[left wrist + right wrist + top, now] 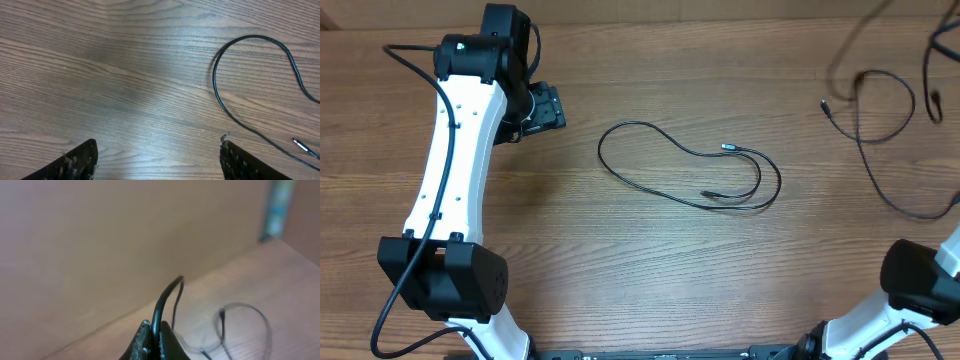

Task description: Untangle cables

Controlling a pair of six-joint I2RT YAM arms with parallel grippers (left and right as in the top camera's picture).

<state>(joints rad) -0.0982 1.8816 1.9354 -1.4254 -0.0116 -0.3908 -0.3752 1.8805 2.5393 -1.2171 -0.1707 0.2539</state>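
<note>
The loops on the tabletop are below my right gripper. I will tip my right gripper down next and lower it to let go of the second black cable over them.
One thin black cable (680,165) lies alone in a loose loop at the table's middle, with one silver-tipped plug inside the loop and the other just outside its upper edge. In the left wrist view its curve (220,95) lies to the right of my left gripper (157,160), which is open over bare wood and holds nothing. The overhead view puts the left gripper (545,105) to the left of that loop. My right gripper (156,335) is shut on a second black cable (165,300), lifted off the table. The ends of this cable (880,120) hang down, partly blurred, over a third cable that lies looped at the far right.
The wooden table (620,260) fills the view. My left arm (455,170) stretches along the left side. The right arm's base (920,280) sits at the bottom right corner. A plain wall (100,240) stands behind the table in the right wrist view.
</note>
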